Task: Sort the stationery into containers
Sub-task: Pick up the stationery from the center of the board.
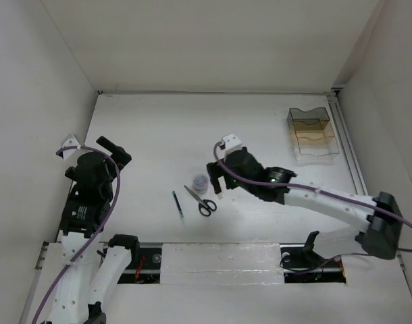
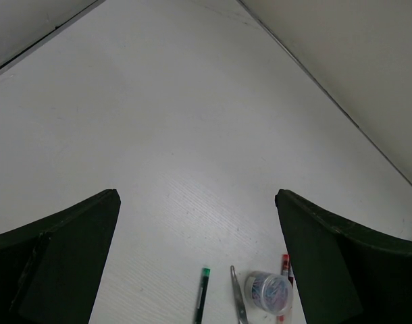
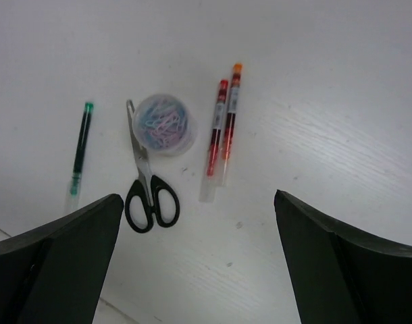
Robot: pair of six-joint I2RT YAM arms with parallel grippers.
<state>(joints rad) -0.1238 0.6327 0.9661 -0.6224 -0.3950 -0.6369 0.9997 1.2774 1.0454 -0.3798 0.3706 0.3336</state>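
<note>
The round clear tub stands below and off to the left in the top view, so my right gripper shifts that way and lowers to close around it next.
Black-handled scissors [image 1: 203, 201] [image 3: 146, 182] lie mid-table. Left of them is a thin dark pen with a green cap [image 1: 178, 204] [image 3: 80, 148]. A small round clear tub of coloured paper clips [image 1: 200, 181] [image 3: 164, 124] touches the scissor blades. Two red pens [image 3: 221, 125] lie side by side to its right. My right gripper [image 1: 217, 184] [image 3: 198, 199] hangs open just above these items, holding nothing. The smoky-brown organiser [image 1: 314, 133] stands at the far right. My left gripper [image 1: 115, 150] [image 2: 196, 196] is open and empty, off to the left.
White walls close the table on the left, back and right. A metal rail [image 1: 348, 145] runs along the right edge beside the organiser. In the left wrist view the pen [image 2: 202, 297], scissor blade [image 2: 238, 304] and tub [image 2: 268, 291] show at the bottom.
</note>
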